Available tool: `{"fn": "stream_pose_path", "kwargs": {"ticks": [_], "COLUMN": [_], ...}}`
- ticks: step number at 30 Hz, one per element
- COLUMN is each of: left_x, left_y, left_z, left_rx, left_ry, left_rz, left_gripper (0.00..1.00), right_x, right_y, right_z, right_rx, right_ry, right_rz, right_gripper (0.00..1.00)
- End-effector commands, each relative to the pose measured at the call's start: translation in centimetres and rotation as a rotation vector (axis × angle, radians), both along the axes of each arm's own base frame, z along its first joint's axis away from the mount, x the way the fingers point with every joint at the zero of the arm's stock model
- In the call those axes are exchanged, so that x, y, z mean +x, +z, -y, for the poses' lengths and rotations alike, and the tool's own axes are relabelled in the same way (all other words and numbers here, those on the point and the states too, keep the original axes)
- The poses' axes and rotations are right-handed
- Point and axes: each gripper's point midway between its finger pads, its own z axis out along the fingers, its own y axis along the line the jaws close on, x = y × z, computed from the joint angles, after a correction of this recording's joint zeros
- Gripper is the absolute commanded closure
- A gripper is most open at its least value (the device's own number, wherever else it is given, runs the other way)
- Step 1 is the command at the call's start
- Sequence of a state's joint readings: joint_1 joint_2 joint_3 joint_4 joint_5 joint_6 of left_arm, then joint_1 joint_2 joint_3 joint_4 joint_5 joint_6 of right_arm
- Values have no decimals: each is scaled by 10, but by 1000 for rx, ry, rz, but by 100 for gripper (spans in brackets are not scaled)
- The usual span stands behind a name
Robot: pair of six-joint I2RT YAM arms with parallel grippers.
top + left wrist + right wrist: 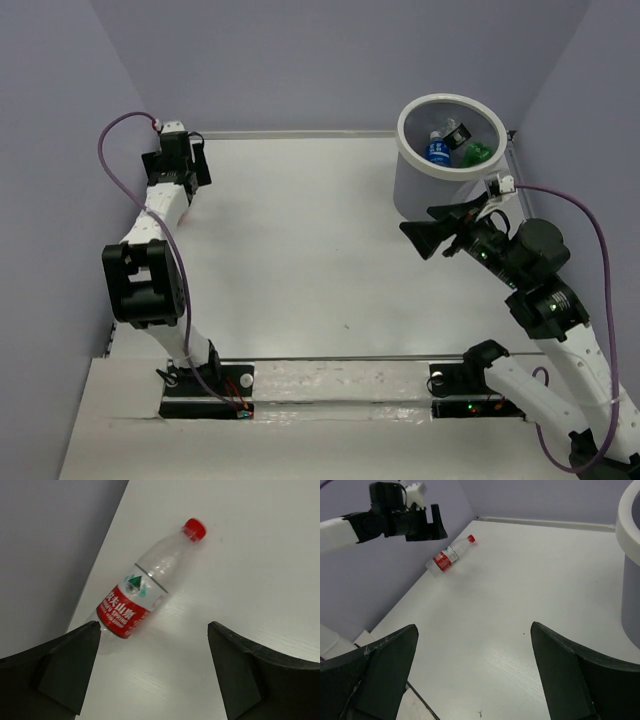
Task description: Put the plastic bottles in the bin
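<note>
My left gripper should go down next, turning to match the clear plastic bottle, which lies at an angle below, with open fingers around the label's white band (pixel 141 591).
One clear plastic bottle (pixel 145 587) with a red label and red cap lies on its side on the white table by the left wall; it also shows in the right wrist view (pixel 451 555). My left gripper (pixel 154 627) is open and empty just short of the bottle's base, at the table's far left corner (pixel 192 170). In the top view the bottle is hidden under it. The grey bin (pixel 430 195) with a white rim stands at the far right and holds a blue-labelled bottle (pixel 437 151) and a green bottle (pixel 477 153). My right gripper (pixel 418 222) is open and empty beside the bin.
Purple walls close in the table on the left, far and right sides. The bin's wall (pixel 631 565) is close on the far side of my right gripper (pixel 474 627). A purple cable (pixel 110 150) loops off the left arm.
</note>
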State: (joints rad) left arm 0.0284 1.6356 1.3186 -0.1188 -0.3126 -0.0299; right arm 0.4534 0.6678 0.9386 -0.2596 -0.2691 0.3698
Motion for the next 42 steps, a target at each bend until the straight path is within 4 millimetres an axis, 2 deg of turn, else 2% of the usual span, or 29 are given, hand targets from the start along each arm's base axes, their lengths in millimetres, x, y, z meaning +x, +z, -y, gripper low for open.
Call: {"fn": "stream_pose_path", "kwargs": {"ticks": [1,4,7,9,12,13,17,21,24,25,27,28,29,30,31,33,37,38,39,40,41,42], "left_x": [-5,6,16,23,25,25,27,34,33,31,29,27,27,28,27,29,44,49,62,62,65,64], "left_y": [7,-14,-20,-47,-63,-75,-84,-94,-121,-137,-149,-163,-163,-167,-174,-175,-151,-130,-88,-71,-54,-17], "left_z": [-30,-35,-38,-37,-38,-41,-60,-55,-46,-45,-44,-42,-41,-40,-38,-37,-22,-16,10,11,20,44], "left_rx": [77,121,113,89,57,43,-20,-56,-105,-121,-140,-154,-167,-178,-190,-199,-255,-265,-350,-339,-353,-392], "left_ry": [-1,-27,-60,-95,-114,-106,-62,-114,-148,-147,-143,-141,-135,-137,-142,-140,-202,-221,-311,-318,-349,-421], "left_rz": [-40,-110,-150,-232,-271,-298,-329,-330,-385,-415,-449,-479,-491,-497,-510,-504,-396,-339,-188,-155,-89,7], "left_gripper": [1,1,1,1,1,1,1,1,1,1,1,3,6,16,21,31,43,46,53,53,55,56], "right_x": [-24,-26,-26,-27,-28,-27,-26,-24,-24,-23,-21,-21,-20,-18,-17,-11,1,4,11,14,16,20], "right_y": [42,45,44,47,49,49,49,50,52,53,52,52,52,51,50,47,40,38,34,34,32,31], "right_z": [0,-2,-6,-6,-6,-7,-9,-11,-12,-12,-13,-14,-15,-16,-18,-22,-30,-32,-39,-41,-43,-48], "right_rx": [73,73,75,84,87,85,79,83,87,88,88,89,89,87,85,76,63,58,61,61,69,74], "right_ry": [57,77,95,101,103,106,116,120,123,123,123,125,127,128,134,140,152,153,171,175,182,195], "right_rz": [141,146,137,149,155,152,152,150,153,155,148,149,144,139,133,116,76,68,44,46,33,25], "right_gripper": [0,0,0,0,0,0,0,0,0,0,0,0,0,0,0,0,0,0,0,0,0,1]}}
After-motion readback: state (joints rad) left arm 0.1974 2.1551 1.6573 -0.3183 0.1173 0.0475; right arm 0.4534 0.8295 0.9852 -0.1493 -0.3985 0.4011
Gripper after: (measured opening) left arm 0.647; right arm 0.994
